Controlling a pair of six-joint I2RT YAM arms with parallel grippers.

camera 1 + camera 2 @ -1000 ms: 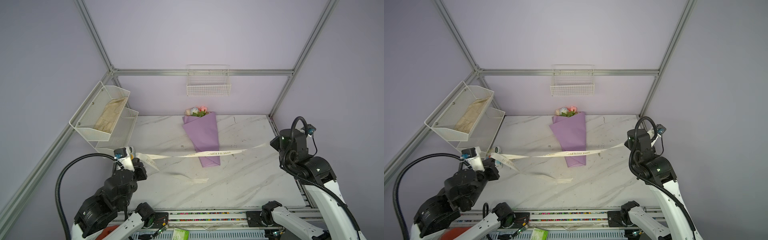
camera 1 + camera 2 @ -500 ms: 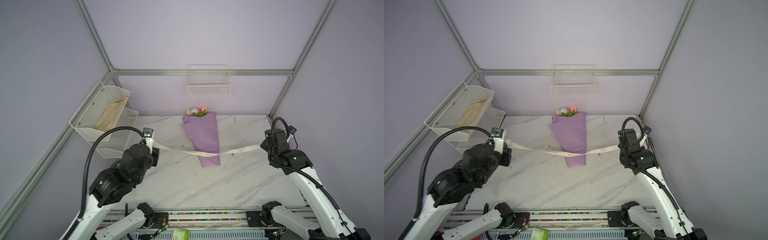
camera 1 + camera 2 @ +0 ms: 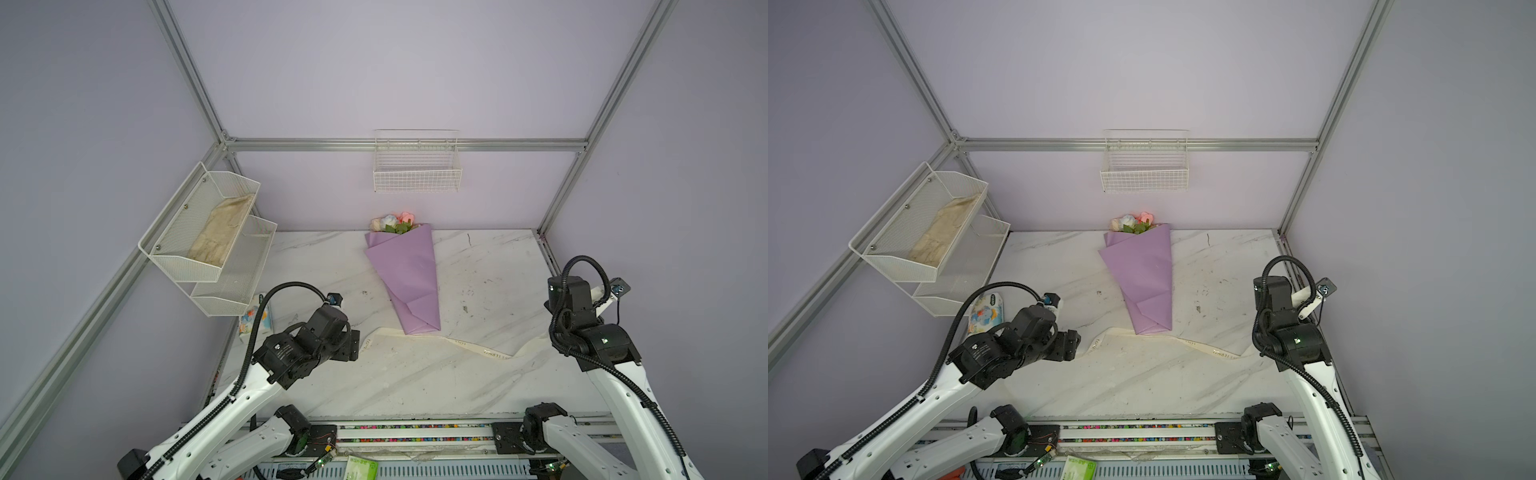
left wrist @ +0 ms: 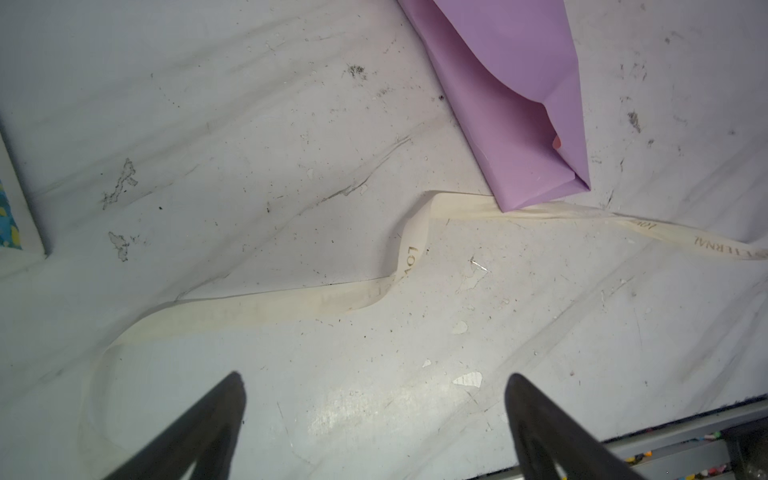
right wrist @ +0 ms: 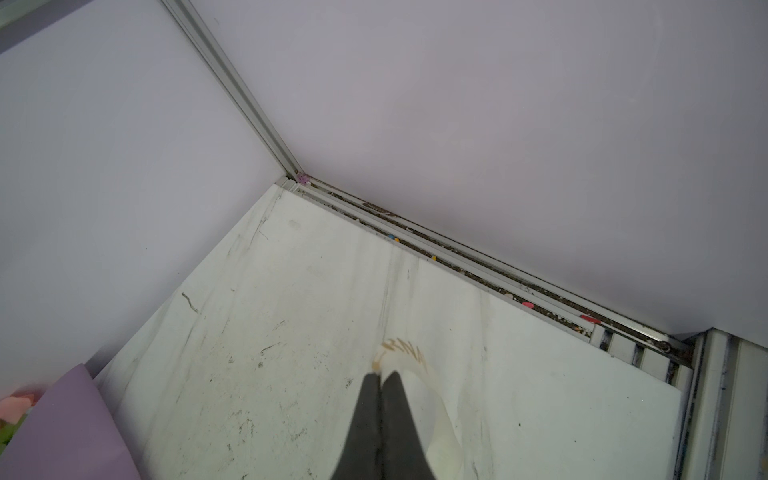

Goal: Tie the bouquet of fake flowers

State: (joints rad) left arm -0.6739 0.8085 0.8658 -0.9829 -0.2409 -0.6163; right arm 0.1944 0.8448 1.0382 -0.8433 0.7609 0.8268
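Observation:
My right gripper draws the ribbon's end away from the bouquet next, over the tabletop (image 5: 470, 316) beside the metal bar, and releases it, since the ribbon lies slack.
The bouquet of fake flowers (image 3: 409, 274) (image 3: 1144, 274) lies on the marble table in a lilac paper cone, with its blooms (image 3: 395, 222) at the back wall. Most of a cream printed ribbon (image 3: 457, 343) (image 3: 1204, 348) (image 4: 291, 303) lies slack on the table and runs under the cone's lower tip (image 4: 540, 183). My left gripper (image 4: 374, 376) (image 3: 355, 345) hovers open near the ribbon's left end, with nothing between its fingers. My right gripper (image 5: 381, 374) is shut on the ribbon's right end (image 5: 401, 349), high over the table's right side. In both top views the right arm (image 3: 573, 307) hides that gripper.
A white wire basket (image 3: 417, 174) hangs on the back wall. A two-tier mesh shelf (image 3: 208, 232) with a beige cloth sticks out at the left. A printed packet (image 3: 255, 318) lies by the table's left edge. A metal rail (image 5: 457, 257) borders the right edge.
My left gripper has opened and let go of the ribbon. Most of the ribbon, stretched between both grippers before, now lies slack by the cone's tip. Both arms have shifted, the right one back toward the right.

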